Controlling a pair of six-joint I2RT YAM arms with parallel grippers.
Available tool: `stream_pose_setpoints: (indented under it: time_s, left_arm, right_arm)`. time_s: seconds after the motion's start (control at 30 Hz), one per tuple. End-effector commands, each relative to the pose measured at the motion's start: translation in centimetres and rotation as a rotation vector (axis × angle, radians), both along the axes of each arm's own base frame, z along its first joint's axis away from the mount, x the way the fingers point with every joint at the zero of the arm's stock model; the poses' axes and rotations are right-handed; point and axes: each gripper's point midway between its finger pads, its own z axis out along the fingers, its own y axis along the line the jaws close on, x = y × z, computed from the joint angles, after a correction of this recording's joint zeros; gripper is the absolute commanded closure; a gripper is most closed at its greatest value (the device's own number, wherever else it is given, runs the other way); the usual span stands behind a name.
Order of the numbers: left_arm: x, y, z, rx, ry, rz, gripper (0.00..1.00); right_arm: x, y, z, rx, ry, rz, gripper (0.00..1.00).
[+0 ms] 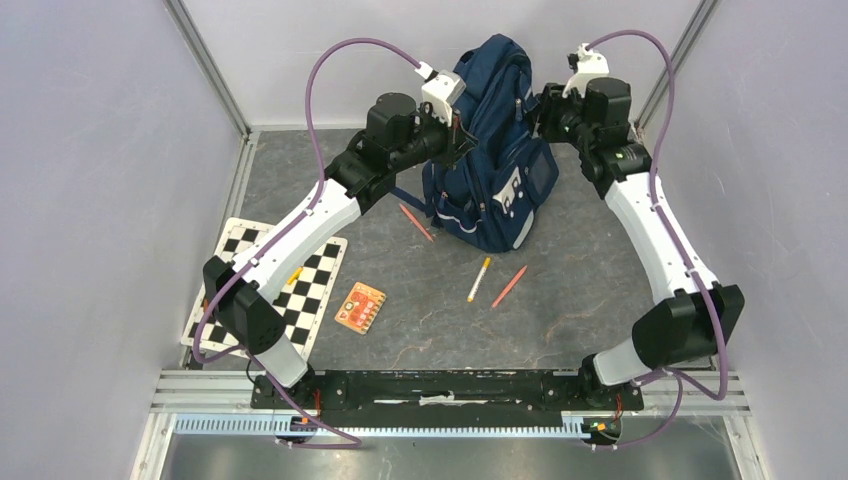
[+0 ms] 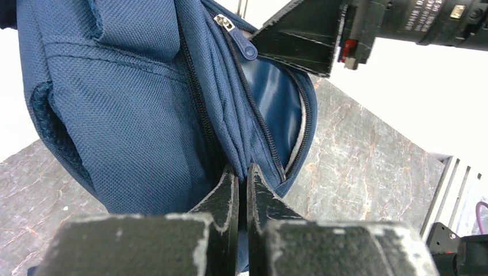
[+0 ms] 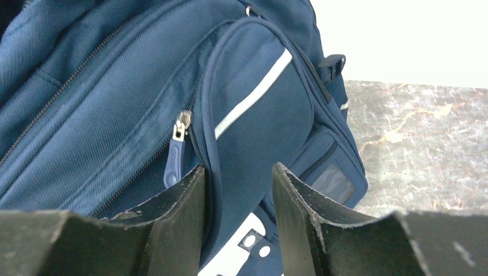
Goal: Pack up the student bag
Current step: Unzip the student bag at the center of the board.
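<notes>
The bag is standing crooked and its front is slanted, so my left gripper will next pull the bag's pinched fold (image 1: 466, 146) (image 2: 241, 162) outward toward the far wall and let go of it there.
The navy student bag (image 1: 495, 175) stands upright at the back of the table. My left gripper (image 1: 452, 137) is at its left side. In the left wrist view the left gripper (image 2: 243, 172) is shut on a fold of the bag's fabric (image 2: 132, 115) beside an unzipped opening, whose zipper pull (image 2: 244, 49) hangs above. My right gripper (image 1: 536, 112) is at the bag's upper right. In the right wrist view it (image 3: 239, 169) is open, its jaws astride the front pocket's edge (image 3: 259, 132), with a zipper pull (image 3: 174, 155) just left of the left finger.
On the table in front of the bag lie a red pencil (image 1: 416, 222), a yellow-and-white pen (image 1: 479, 280), a red pen (image 1: 509, 286) and a small orange spiral notebook (image 1: 360, 307). A chequered board (image 1: 270, 285) lies at the left. Walls close in on both sides.
</notes>
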Motion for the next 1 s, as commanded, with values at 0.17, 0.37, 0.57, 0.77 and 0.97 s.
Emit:
stream_pose_setpoints:
  time_s: [0.17, 0.37, 0.57, 0.77, 0.97]
  left_arm:
    - [-3.7, -0.3, 5.8, -0.045, -0.118, -0.136, 0.98]
    - [-3.2, 0.5, 5.5, -0.019, -0.104, -0.071, 0.98]
    - [-0.6, 4.7, 5.2, 0.030, -0.089, 0.194, 0.98]
    - [1.5, 7.6, 5.5, 0.045, -0.080, 0.293, 0.98]
    - [3.9, 9.2, 7.2, 0.028, -0.110, 0.334, 0.98]
  right_arm:
    - [3.5, 1.3, 2.3, -0.090, -0.074, 0.008, 0.49]
    - [5.5, -0.3, 4.0, -0.103, -0.096, -0.111, 0.57]
    - [4.9, -5.6, 3.9, -0.021, -0.071, -0.300, 0.68]
    - [2.9, -11.7, 0.8, 0.051, -0.030, -0.424, 0.77]
    - [1.3, -13.1, -0.5, 0.116, -0.027, -0.425, 0.88]
